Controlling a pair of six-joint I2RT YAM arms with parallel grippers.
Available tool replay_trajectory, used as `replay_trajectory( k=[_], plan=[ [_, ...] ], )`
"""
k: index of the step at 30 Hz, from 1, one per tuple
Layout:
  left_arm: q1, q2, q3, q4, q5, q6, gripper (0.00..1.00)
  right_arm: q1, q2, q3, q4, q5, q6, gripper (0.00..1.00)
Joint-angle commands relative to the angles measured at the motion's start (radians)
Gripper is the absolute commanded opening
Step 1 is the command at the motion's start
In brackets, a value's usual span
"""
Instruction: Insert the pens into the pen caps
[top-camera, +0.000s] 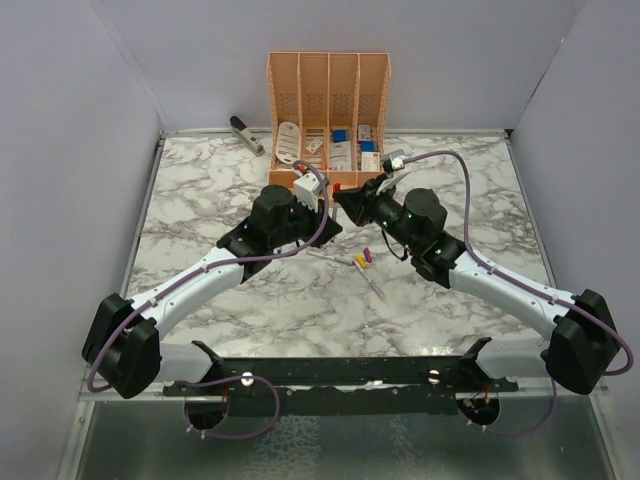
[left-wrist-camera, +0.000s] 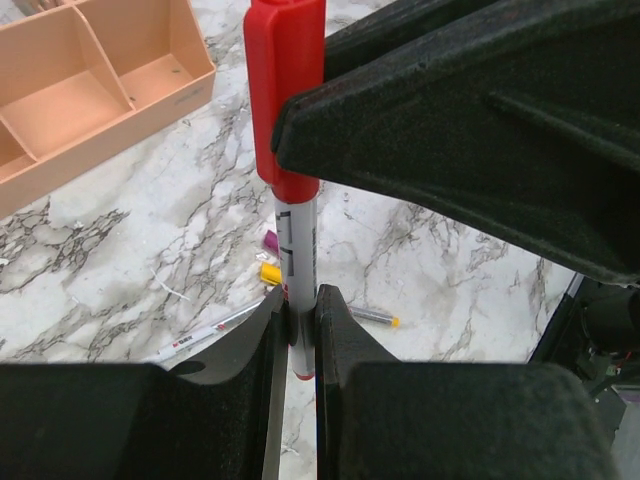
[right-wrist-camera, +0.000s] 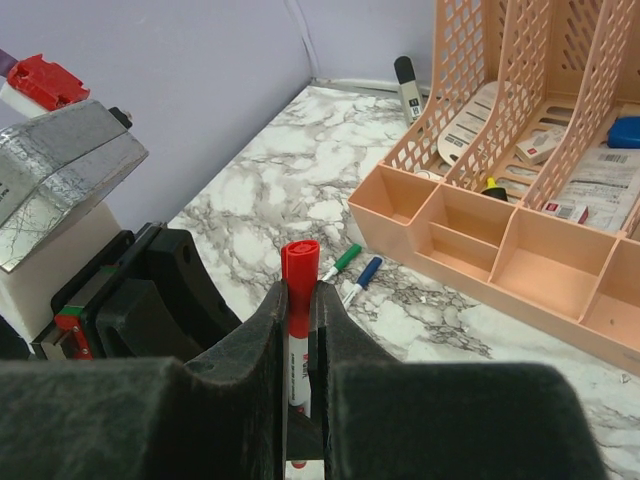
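My left gripper lowers to the left in the top view next and releases the pen with the red cap, since bare marble past the plain pen lies below that way.
My left gripper (left-wrist-camera: 300, 305) is shut on the white-grey body of a pen (left-wrist-camera: 299, 240). The pen's red cap (left-wrist-camera: 285, 90) sits on its far end. My right gripper (right-wrist-camera: 302, 292) is shut on that red cap (right-wrist-camera: 299, 270). The two grippers meet above the table's middle, in front of the organizer, left (top-camera: 325, 205) and right (top-camera: 352, 200). A loose yellow cap (left-wrist-camera: 270, 273) and purple cap (left-wrist-camera: 270, 240) lie on the marble, also seen from above, yellow (top-camera: 360, 262) and purple (top-camera: 368, 255). Two uncapped pens lie nearby, one plain (left-wrist-camera: 205, 333) and one yellow-tipped (left-wrist-camera: 376, 318). A green-capped pen (right-wrist-camera: 345, 262) and a blue-capped pen (right-wrist-camera: 365, 272) lie near the organizer.
The peach organizer (top-camera: 328, 70) stands at the back centre, its low front tray (right-wrist-camera: 470, 250) close behind the grippers. A grey-black marker (top-camera: 245, 135) lies at the back left. Grey walls close in on the left, right and back.
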Motion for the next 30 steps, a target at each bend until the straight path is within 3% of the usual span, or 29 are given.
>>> replay_trajectory(
  k=[1,5,12,16,23,30],
  plan=[
    [0.038,-0.076,0.115,0.213,-0.139,0.029,0.00,0.031,0.067,-0.012,-0.307,-0.070,-0.045,0.01],
    [0.040,-0.056,0.123,0.142,-0.149,0.031,0.00,0.031,0.067,0.023,-0.306,-0.071,-0.052,0.02],
    [0.040,-0.017,0.066,0.067,-0.125,-0.003,0.00,0.031,0.043,0.121,-0.282,-0.008,-0.071,0.27],
    [0.040,0.009,0.030,0.033,-0.119,-0.006,0.00,0.031,0.016,0.173,-0.266,0.028,-0.099,0.34],
    [0.042,0.096,0.090,-0.112,-0.203,0.019,0.00,0.031,-0.046,0.208,-0.275,0.121,-0.142,0.36],
    [0.075,0.216,0.187,-0.343,-0.318,0.020,0.00,0.031,-0.065,0.209,-0.361,0.347,-0.145,0.36]
  ],
)
